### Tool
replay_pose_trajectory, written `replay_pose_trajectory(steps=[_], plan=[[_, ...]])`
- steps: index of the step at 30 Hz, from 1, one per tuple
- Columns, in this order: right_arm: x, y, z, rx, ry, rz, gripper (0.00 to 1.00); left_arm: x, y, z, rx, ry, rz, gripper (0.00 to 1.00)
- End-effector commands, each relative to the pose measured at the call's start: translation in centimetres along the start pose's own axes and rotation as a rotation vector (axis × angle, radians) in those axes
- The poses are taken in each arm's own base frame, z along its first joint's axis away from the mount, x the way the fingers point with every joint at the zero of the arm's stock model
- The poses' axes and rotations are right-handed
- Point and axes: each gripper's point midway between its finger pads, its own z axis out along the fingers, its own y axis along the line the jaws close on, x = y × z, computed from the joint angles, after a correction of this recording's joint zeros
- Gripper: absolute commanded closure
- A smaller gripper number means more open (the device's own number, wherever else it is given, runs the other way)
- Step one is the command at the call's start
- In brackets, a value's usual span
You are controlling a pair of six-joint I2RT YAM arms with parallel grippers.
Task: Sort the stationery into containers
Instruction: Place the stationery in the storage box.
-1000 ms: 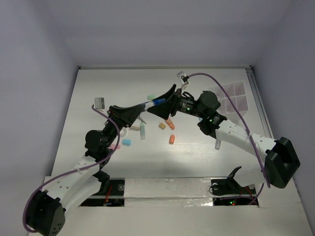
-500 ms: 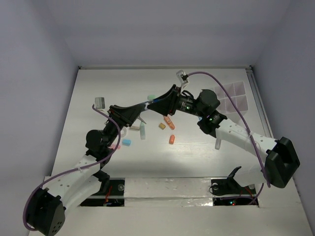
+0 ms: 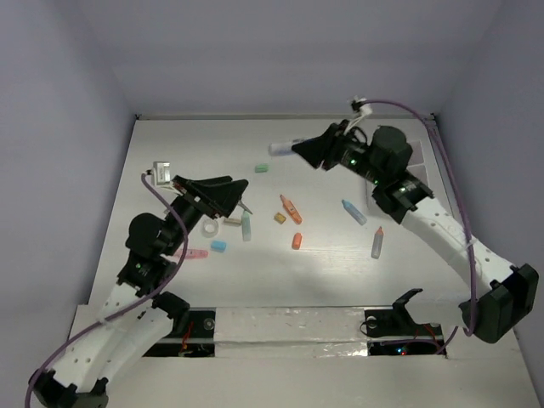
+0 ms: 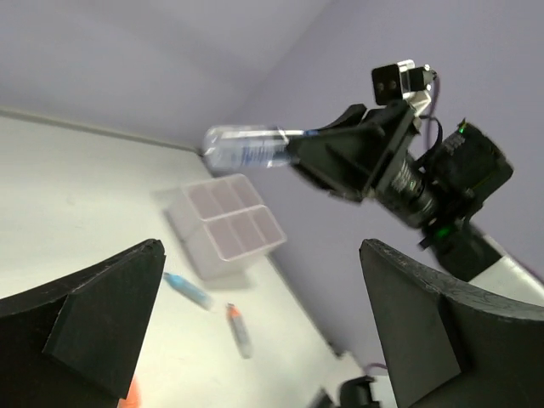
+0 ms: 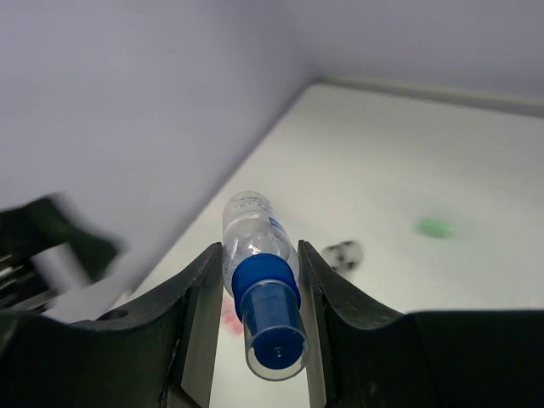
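Observation:
Next, my right gripper needs to swing over the tray's empty far-corner section, below and to its right in the top view, tilt down and release the bottle (image 3: 283, 146).
My right gripper (image 3: 308, 146) is shut on a clear little bottle (image 3: 283, 146) with a blue cap, held in the air over the table's back. In the right wrist view the bottle (image 5: 255, 225) sits between my fingers (image 5: 204, 280), cap toward the camera. My left gripper (image 3: 229, 191) stands open and empty, apart from the bottle (image 4: 246, 149). The white divided tray (image 4: 225, 225) shows in the left wrist view; the right arm mostly hides it from above. Loose stationery lies mid-table: orange crayon (image 3: 291, 208), mint pen (image 3: 246, 226), blue pen (image 3: 354, 212), grey pen (image 3: 376, 242).
Also on the table are a mint block (image 3: 262, 168), a tan eraser (image 3: 279, 218), a small orange piece (image 3: 297, 241), a blue eraser (image 3: 218, 246), a pink pen (image 3: 194, 253) and a white tape ring (image 3: 210, 229). Walls close in the table at the back and sides.
The right gripper closed on the bottle that the left gripper held. The left gripper opened and drew back to the left. The right arm carried the bottle to the back right.

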Motion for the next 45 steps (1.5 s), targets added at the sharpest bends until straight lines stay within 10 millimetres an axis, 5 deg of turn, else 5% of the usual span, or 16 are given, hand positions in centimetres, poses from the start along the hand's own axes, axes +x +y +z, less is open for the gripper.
replay_pose_trajectory(steps=[1, 6, 9, 11, 13, 16, 24, 39, 45], plan=[[-4.8, -7.8, -3.8, 0.365, -0.052, -0.072, 1.00, -1.7, 1.0, -2.1, -0.128, 0.002, 0.213, 0.01], [-7.7, -18.2, -10.1, 0.926, 0.001, -0.202, 1.00, 0.5, 4.1, -4.3, -0.234, 0.120, 0.332, 0.01], [-10.6, -23.5, -15.0, 1.262, 0.031, -0.277, 1.00, 1.5, 3.2, -4.6, -0.169, 0.173, 0.347, 0.01], [-11.2, -25.7, -16.4, 1.327, 0.063, -0.254, 1.00, 1.7, 2.4, -4.9, -0.127, 0.199, 0.374, 0.01], [-11.1, -28.9, -18.3, 1.381, 0.116, -0.206, 1.00, 1.6, 3.1, -5.6, -0.158, 0.218, 0.437, 0.01], [-10.6, -31.2, -20.5, 1.434, 0.156, -0.154, 1.00, 1.5, 4.6, -6.6, -0.233, 0.209, 0.451, 0.01], [-9.2, -34.5, -22.6, 1.519, 0.208, -0.100, 1.00, 0.7, 2.6, -7.5, -0.153, 0.155, 0.463, 0.01], [-6.9, -38.0, -22.2, 1.526, 0.289, -0.072, 1.00, 1.1, 2.6, -7.5, -0.153, 0.167, 0.454, 0.01], [-6.3, -38.4, -22.0, 1.519, 0.300, -0.059, 0.72, 1.1, 2.7, -7.5, -0.155, 0.167, 0.454, 0.01]])
